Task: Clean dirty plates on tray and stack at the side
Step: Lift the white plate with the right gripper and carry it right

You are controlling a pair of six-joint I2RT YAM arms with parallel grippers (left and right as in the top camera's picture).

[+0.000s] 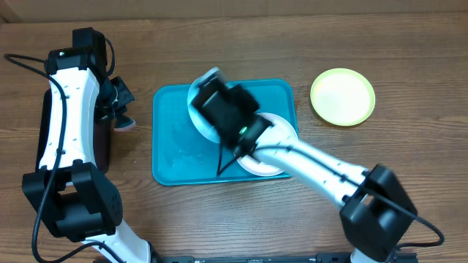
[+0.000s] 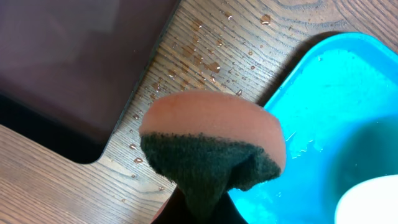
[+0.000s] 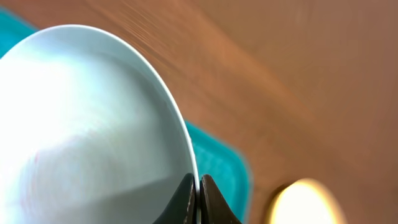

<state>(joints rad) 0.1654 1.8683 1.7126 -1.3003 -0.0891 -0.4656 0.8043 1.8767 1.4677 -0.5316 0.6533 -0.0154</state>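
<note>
I will swing over the yellow-green plate (image 1: 342,96), which lies off the tray to the right of my right gripper in the overhead view, then lower the light blue plate (image 1: 199,124) and release it.
My right gripper (image 1: 219,102) hangs over the teal tray (image 1: 170,146) and is shut on the rim of the light blue plate (image 1: 199,124), holding it tilted on edge. In the right wrist view the fingertips (image 3: 199,190) pinch the light blue plate's (image 3: 87,124) rim above the tray (image 3: 221,162). The white plate (image 1: 278,150) lies on the tray's right end. The yellow-green plate (image 1: 342,96) sits on the table to the right and also shows in the right wrist view (image 3: 305,202). My left gripper (image 2: 199,208) is shut on an orange and dark green sponge (image 2: 211,137), left of the tray (image 2: 323,93).
A dark maroon tray (image 2: 74,62) lies at the far left under my left arm (image 1: 69,95). Water drops (image 2: 205,56) dot the wood between it and the teal tray. A white plate's edge (image 2: 373,202) shows at the left wrist view's bottom right.
</note>
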